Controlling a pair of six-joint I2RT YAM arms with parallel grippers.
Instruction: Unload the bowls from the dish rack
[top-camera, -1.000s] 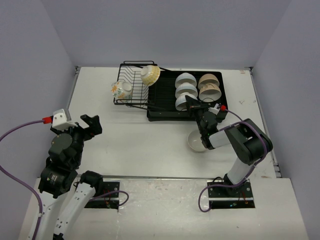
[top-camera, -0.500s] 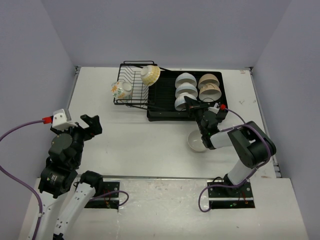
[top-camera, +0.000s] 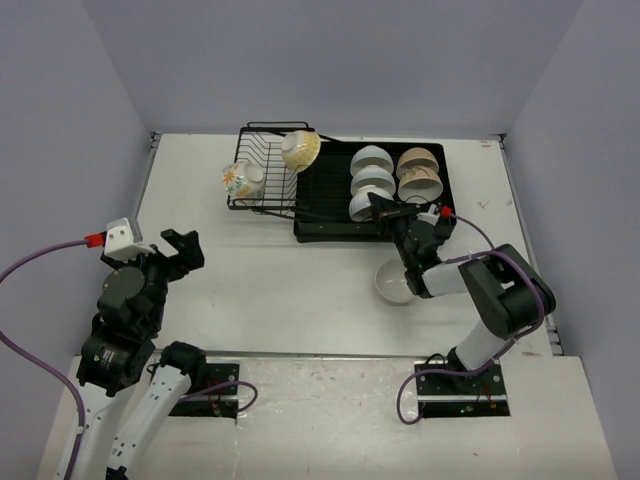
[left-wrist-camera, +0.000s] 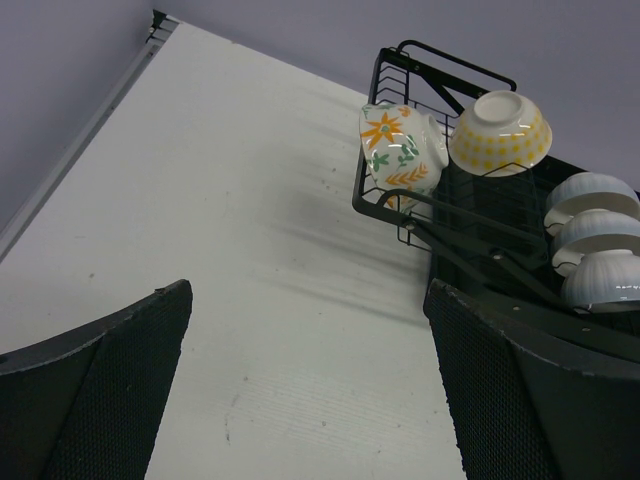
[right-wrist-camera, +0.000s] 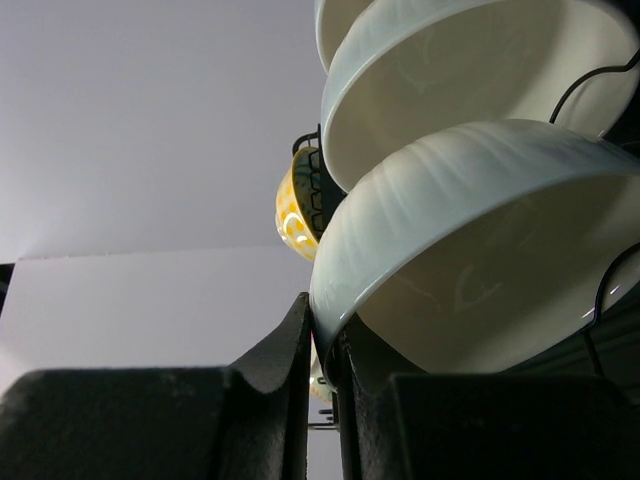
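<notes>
The bare tabletop is clear below the place for the release. My right gripper will lift, move back and to the left in the top view, and go down to release there.
The dish rack's wire basket (top-camera: 262, 185) holds a flowered bowl (top-camera: 240, 180) (left-wrist-camera: 400, 150) and a yellow patterned bowl (top-camera: 300, 150) (left-wrist-camera: 500, 130) (right-wrist-camera: 295, 205). Its black drain tray (top-camera: 325, 205) carries three white bowls on edge in a row (top-camera: 371, 170) (left-wrist-camera: 598, 230), with cream bowls (top-camera: 418, 172) beside them. My right gripper (top-camera: 380, 206) (right-wrist-camera: 322, 320) is shut on the rim of the nearest white bowl (top-camera: 362, 205) (right-wrist-camera: 470, 250). Another white bowl (top-camera: 393, 283) rests on the table under that arm. My left gripper (top-camera: 185, 248) (left-wrist-camera: 308, 300) hangs open over bare table, holding nothing.
The white table (top-camera: 270, 270) is walled by grey panels on the left, back and right. The rack stands at the back centre. A purple cable (top-camera: 40, 262) trails from the left wrist.
The right wrist has edged slightly to the right while staying clamped on the bowl's rim. The left arm has not moved.
</notes>
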